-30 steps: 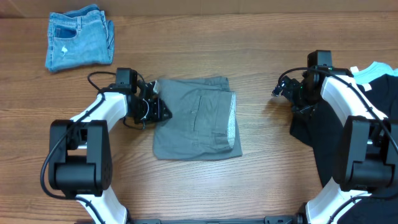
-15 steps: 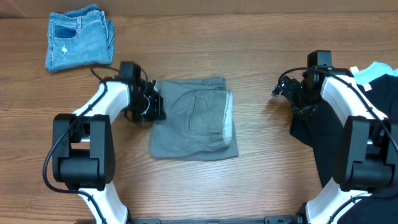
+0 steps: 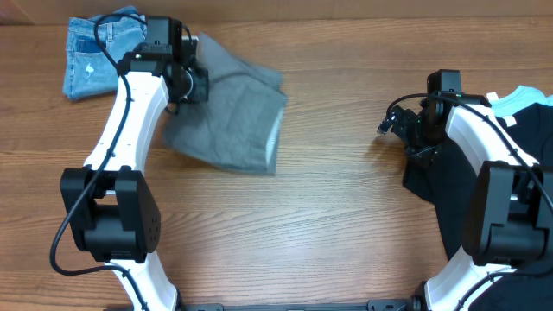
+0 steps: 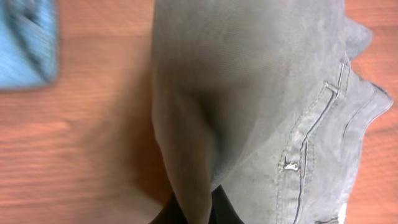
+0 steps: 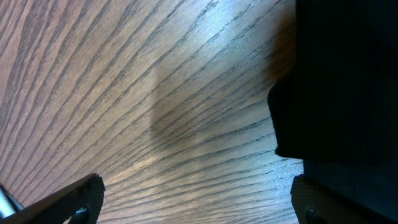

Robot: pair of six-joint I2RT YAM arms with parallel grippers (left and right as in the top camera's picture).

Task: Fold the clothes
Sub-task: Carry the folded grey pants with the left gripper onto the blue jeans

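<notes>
The robot's left gripper should next carry the grey shorts outward and to the left in the overhead view, then let go of them on top of folded denim shorts (image 3: 93,64) (image 4: 26,45).
The folded mid-grey shorts (image 3: 229,112) lie skewed at the back left of the table, their paler inside showing along the right edge. My left gripper (image 3: 192,82) is shut on their back left edge. In the left wrist view the grey shorts (image 4: 249,106) fill the middle and right, with stitched seams at the right, and a fold of cloth sits pinched between my dark fingers (image 4: 196,211). My right gripper (image 3: 399,125) is open and empty over bare wood at the right; its fingertips (image 5: 193,205) stand wide apart.
Folded blue denim shorts (image 3: 95,56) lie at the back left corner, just left of my left gripper, and show in the left wrist view (image 4: 25,43). A pile of black cloth (image 3: 441,181) with a teal item (image 3: 518,99) lies at the right edge.
My left gripper has dragged the grey shorts from the table's middle toward the back left, near the denim shorts, and they have turned askew. The right arm has not moved.
</notes>
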